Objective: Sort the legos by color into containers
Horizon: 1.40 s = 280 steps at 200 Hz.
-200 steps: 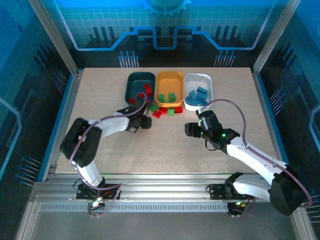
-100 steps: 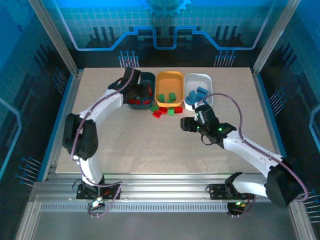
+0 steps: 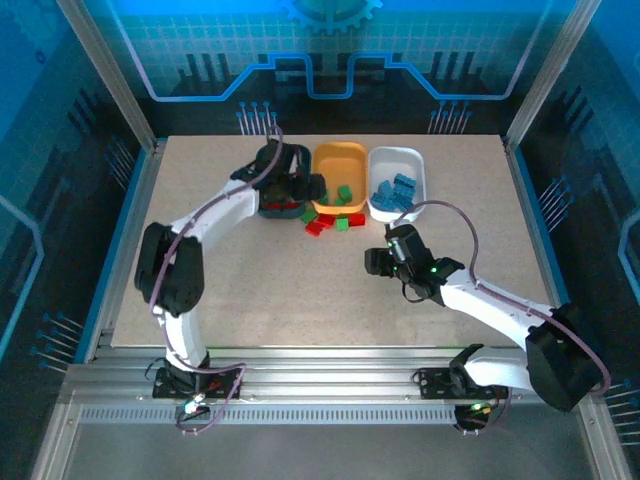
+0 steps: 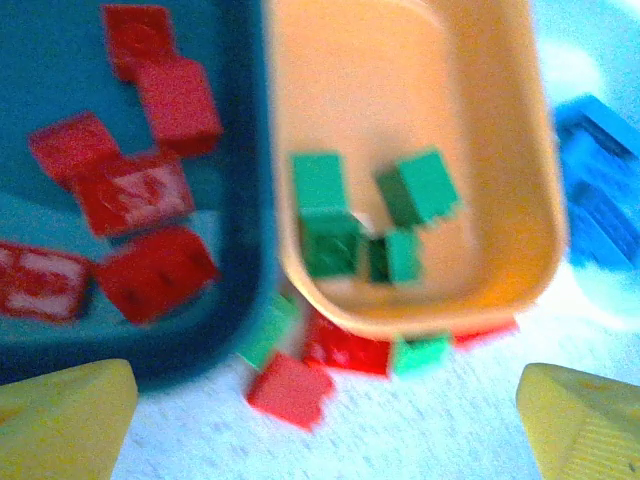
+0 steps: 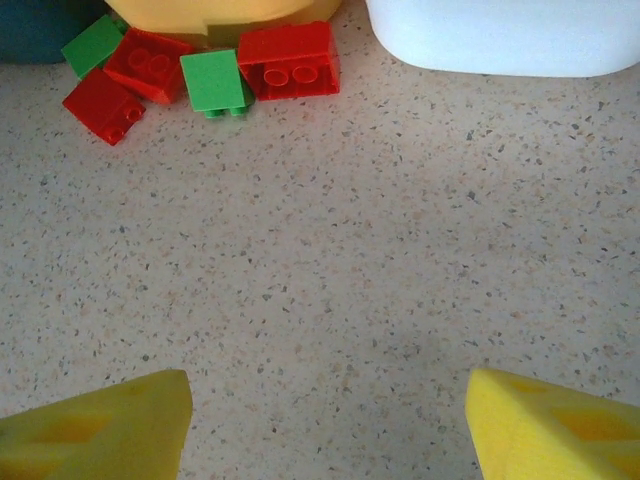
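Note:
The left gripper moves back and down onto the nearest loose red brick (image 3: 314, 228) (image 4: 290, 390) next. The brick lies below its open fingers and closer to my base.
Three trays stand in a row at the back: dark teal (image 3: 272, 160) with red legos (image 4: 155, 190), orange (image 3: 340, 165) with green legos (image 4: 330, 215), white (image 3: 405, 165) with blue legos (image 3: 392, 190). In front of them a few red and green legos (image 3: 335, 223) lie loose on the table, among them a red brick (image 5: 290, 58) and a green brick (image 5: 215, 82). My left gripper (image 3: 303, 192) hovers open over the near rims of the teal and orange trays, nothing between its fingers (image 4: 60, 420). My right gripper (image 5: 330, 420) is open over bare table, short of the loose bricks.
The speckled table (image 3: 300, 290) is wide and bare in front of the trays. Metal frame posts and blue panels wall in the sides and back. The left arm arches over the table's left half.
The left arm swung from the table beside the loose bricks up over the teal tray, and its jaws have opened wide. The right gripper shifted only slightly.

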{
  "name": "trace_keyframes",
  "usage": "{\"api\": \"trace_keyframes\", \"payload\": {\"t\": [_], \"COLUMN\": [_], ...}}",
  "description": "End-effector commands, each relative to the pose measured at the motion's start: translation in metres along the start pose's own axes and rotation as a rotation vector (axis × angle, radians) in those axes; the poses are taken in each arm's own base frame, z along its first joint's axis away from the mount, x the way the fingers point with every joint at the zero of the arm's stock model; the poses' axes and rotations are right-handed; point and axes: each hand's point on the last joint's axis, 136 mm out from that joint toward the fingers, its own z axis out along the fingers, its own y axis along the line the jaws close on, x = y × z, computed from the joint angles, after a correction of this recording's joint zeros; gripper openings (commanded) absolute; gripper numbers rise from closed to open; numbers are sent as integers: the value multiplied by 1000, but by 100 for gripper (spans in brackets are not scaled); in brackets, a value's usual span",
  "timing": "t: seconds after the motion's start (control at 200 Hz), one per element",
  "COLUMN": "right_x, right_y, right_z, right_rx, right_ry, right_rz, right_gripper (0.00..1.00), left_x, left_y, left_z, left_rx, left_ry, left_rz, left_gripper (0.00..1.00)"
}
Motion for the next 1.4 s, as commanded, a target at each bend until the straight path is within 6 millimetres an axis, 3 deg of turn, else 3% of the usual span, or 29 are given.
{"api": "trace_keyframes", "payload": {"t": [0.0,0.13,0.23,0.62,0.745,0.996,1.106,1.201,1.396], "right_x": [-8,-4,-1,0,0,0,-1,-1,-2], "right_y": [-4,-14,-13,-18,-19,-18,-19,-20,-20], "right_z": [2,5,7,5,5,4,4,3,4], "right_rx": [33,68,58,70,68,65,69,74,72], "right_ry": [-38,-33,-31,-36,-34,-32,-36,-38,-39], "right_rz": [53,106,122,138,143,142,141,141,139], "right_gripper": [74,74,75,76,76,76,76,76,76], "left_x": [44,84,98,77,77,88,92,95,100], "left_y": [-9,5,8,39,36,38,37,37,35], "left_z": [-3,20,41,95,104,116,119,115,91], "left_rx": [3,-43,-67,-303,-278,-252,-240,-229,-201], "left_ry": [4,88,137,89,80,94,111,109,97], "left_rz": [87,99,141,268,296,313,315,299,266], "left_gripper": [95,86,84,82,80,66,54,42,35]}}
